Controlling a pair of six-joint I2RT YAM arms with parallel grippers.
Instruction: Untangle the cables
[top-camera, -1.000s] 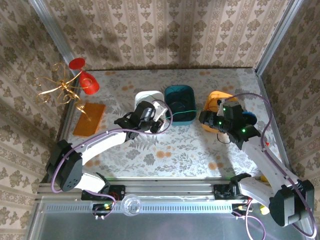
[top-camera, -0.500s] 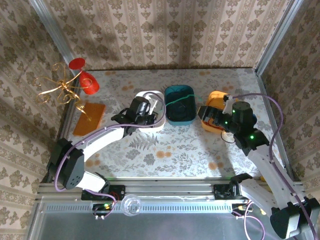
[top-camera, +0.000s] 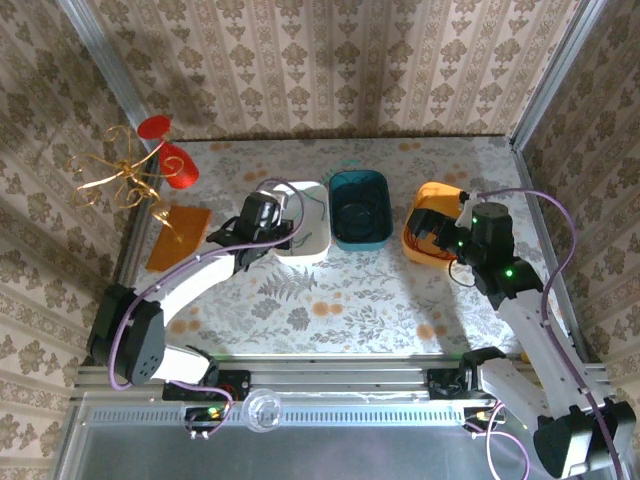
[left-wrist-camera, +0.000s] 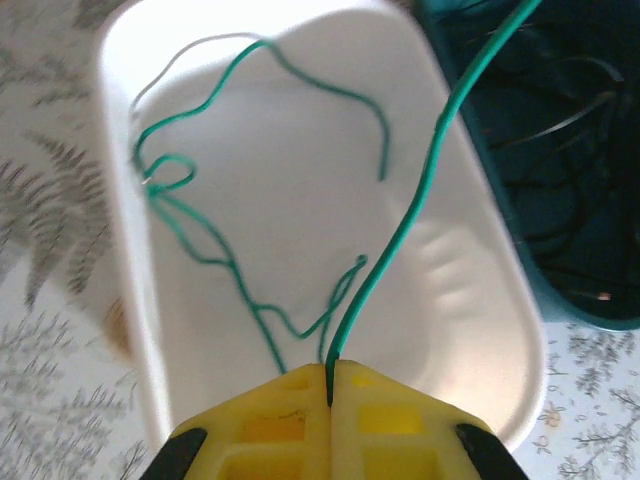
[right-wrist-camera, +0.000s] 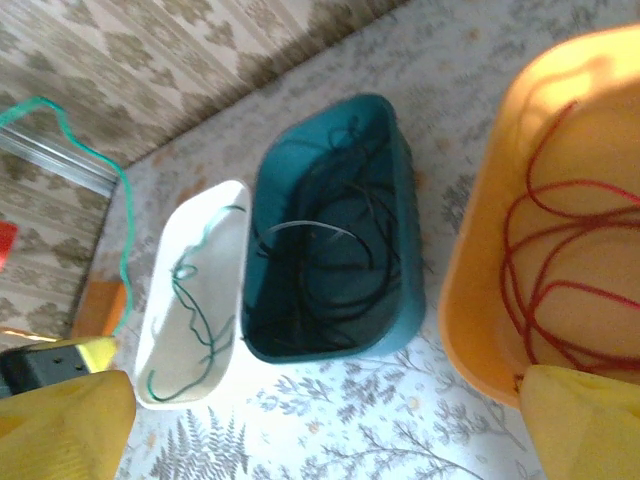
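The cable trails toward the teal bin, so my left gripper will next move back over the white bin's board-side rim (top-camera: 274, 254) (left-wrist-camera: 150, 375) close beside it and let go.
My left gripper (left-wrist-camera: 330, 368) is shut on a thin green cable (left-wrist-camera: 420, 190). It hangs over the white bin (left-wrist-camera: 300, 160), where more loops of green cable lie. In the top view that gripper (top-camera: 287, 224) is at the white bin's (top-camera: 312, 245) left side. The teal bin (right-wrist-camera: 400, 320) in the middle holds dark cables (right-wrist-camera: 330, 260). Red cable (right-wrist-camera: 560, 250) lies coiled in the orange bin (right-wrist-camera: 480, 290). My right gripper (right-wrist-camera: 325, 425) stands open with nothing between its fingers, above the table by the orange bin (top-camera: 432, 192).
The three bins stand side by side at the table's middle. A gold wire stand with red pieces (top-camera: 125, 175) and a flat orange board (top-camera: 180, 237) are at the back left. Patterned walls and metal posts close the sides and back.
My left gripper has carried the green cable leftward from the teal bin's edge to over the white bin. The right gripper has opened wide and drawn back to the right.
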